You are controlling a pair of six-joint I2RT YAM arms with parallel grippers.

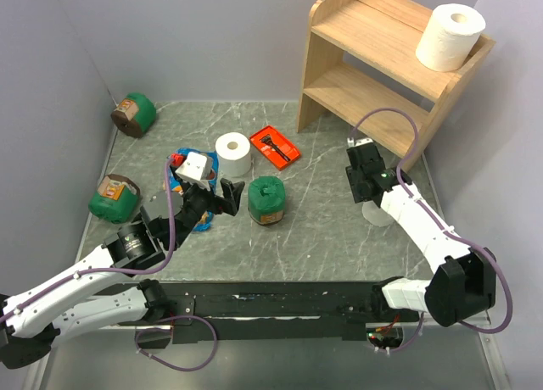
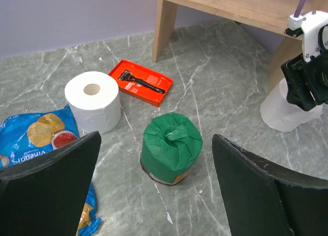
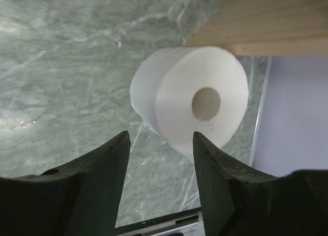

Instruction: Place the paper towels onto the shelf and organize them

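Observation:
The open core of the roll by the shelf's foot faces my fingers. My right gripper will go down over the roll's rim (image 3: pixel 177 111) next, with one finger inside the core and one outside.
One white paper towel roll (image 1: pixel 450 36) stands on the top tier of the wooden shelf (image 1: pixel 373 76). A second roll (image 1: pixel 233 153) stands on the table; it also shows in the left wrist view (image 2: pixel 93 101). A third roll (image 3: pixel 195 100) stands by the shelf's foot, just beyond my right gripper (image 3: pixel 161 138), which is open and empty. From above this roll (image 1: pixel 376 214) is mostly hidden under the right gripper (image 1: pixel 371 193). My left gripper (image 1: pixel 229 195) is open and empty, facing a green canister (image 2: pixel 171 149).
An orange tray with a black razor (image 1: pixel 274 145) lies near the second roll. A blue chips bag (image 2: pixel 41 138) is left of the left gripper. Two more green canisters (image 1: pixel 133 113) (image 1: pixel 114 197) sit at the left. Walls close in the left, back and right sides.

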